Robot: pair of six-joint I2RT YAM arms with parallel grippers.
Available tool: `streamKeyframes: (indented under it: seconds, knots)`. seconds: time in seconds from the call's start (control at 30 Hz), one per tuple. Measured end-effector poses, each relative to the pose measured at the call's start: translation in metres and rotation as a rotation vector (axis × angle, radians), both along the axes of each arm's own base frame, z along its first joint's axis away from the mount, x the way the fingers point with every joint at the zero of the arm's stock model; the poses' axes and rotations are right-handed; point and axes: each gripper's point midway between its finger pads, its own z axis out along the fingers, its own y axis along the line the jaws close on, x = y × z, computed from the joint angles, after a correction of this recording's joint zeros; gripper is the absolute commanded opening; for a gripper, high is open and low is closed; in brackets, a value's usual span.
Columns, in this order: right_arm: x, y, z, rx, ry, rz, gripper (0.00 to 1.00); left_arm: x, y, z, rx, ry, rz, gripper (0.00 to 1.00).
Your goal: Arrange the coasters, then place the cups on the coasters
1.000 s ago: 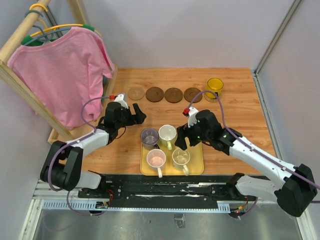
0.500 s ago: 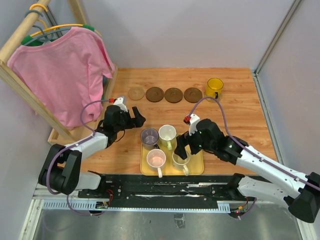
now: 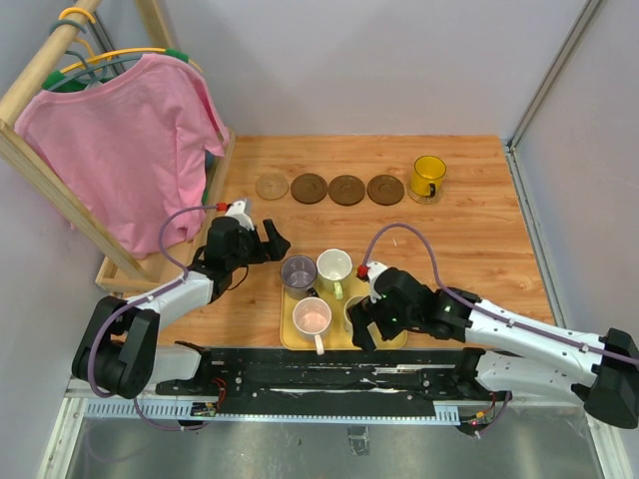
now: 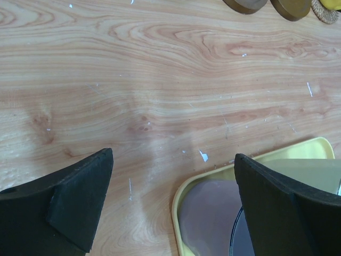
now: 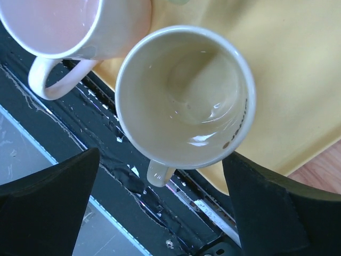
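The right gripper moves down with its fingers open onto the handle of the cream cup next, because that handle points into the gap between them.
Four brown coasters (image 3: 309, 188) lie in a row at the back of the table. A fifth sits under the yellow cup (image 3: 429, 176) at the row's right end. The grey-purple cup (image 3: 298, 272), white-greenish cup (image 3: 334, 267), pink cup (image 3: 313, 317) and cream cup (image 5: 184, 96) stand on the yellow tray (image 3: 339, 342). My right gripper (image 3: 361, 324) hangs open over the cream cup, one finger on either side of its handle, holding nothing. My left gripper (image 3: 272, 239) is open and empty just left of the tray, beside the grey-purple cup (image 4: 210, 213).
A wooden rack with a pink shirt (image 3: 130, 140) stands along the table's left edge. Grey walls close off the back and right. The black rail (image 3: 329, 374) with the arm bases runs along the near edge, right below the tray.
My right gripper has moved from the tray's right side toward the near edge, down over the cream cup, and opened wider. The left gripper has shifted slightly nearer.
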Motion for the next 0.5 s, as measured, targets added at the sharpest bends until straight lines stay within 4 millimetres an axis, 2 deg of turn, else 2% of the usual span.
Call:
streamKeyframes:
  seconds: [0.07, 0.3, 0.5]
  knots:
    - [-0.003, 0.001, -0.007, -0.024, 0.016, 0.001, 0.95, -0.001, -0.001, 0.0, 0.0, 0.001, -0.003, 1.0]
    - [-0.001, -0.007, -0.035, -0.153, 0.05, -0.053, 0.72, -0.003, -0.001, -0.004, -0.005, 0.008, -0.001, 1.0]
    - [0.003, -0.011, -0.045, -0.204, 0.042, -0.096, 0.55, -0.004, -0.001, -0.005, -0.007, 0.01, 0.0, 1.0]
